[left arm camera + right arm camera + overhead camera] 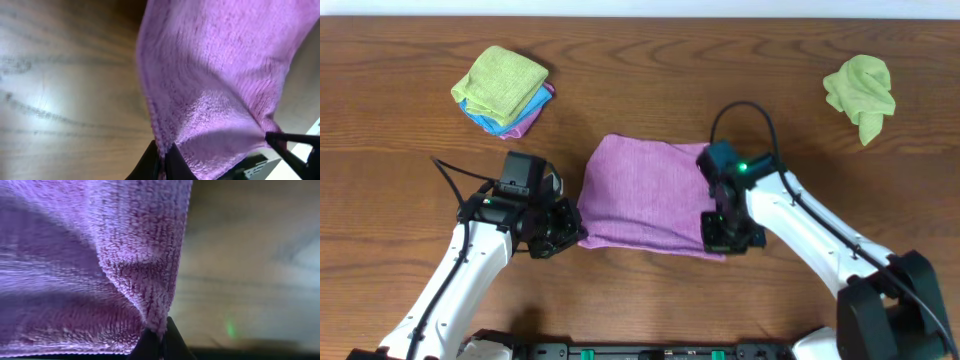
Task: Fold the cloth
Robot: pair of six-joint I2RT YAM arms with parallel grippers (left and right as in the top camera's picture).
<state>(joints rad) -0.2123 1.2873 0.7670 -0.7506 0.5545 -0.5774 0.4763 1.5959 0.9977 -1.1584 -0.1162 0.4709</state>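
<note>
The robot's right gripper needs to move outward to the cloth's far corner on its side (703, 149) next and let go, as both near corners are pinched and the cloth's far edge is lying flat.
The purple cloth (645, 195) lies in the middle of the wooden table, roughly rectangular and slightly rumpled. My left gripper (570, 235) is at its near left corner, shut on the cloth's edge. In the left wrist view the cloth (220, 85) rises from between the black fingertips (150, 162) of that gripper (162, 162). My right gripper (725, 240) is at the near right corner, likewise shut on the cloth. In the right wrist view the cloth (100, 255) bunches into a pinched fold between the right gripper's (160, 340) jaws.
A folded stack of a light green cloth (500, 80) over blue and pink ones (515, 120) sits at the far left. A crumpled light green cloth (862, 92) lies at the far right. Bare wooden table (400, 180) surrounds the purple cloth.
</note>
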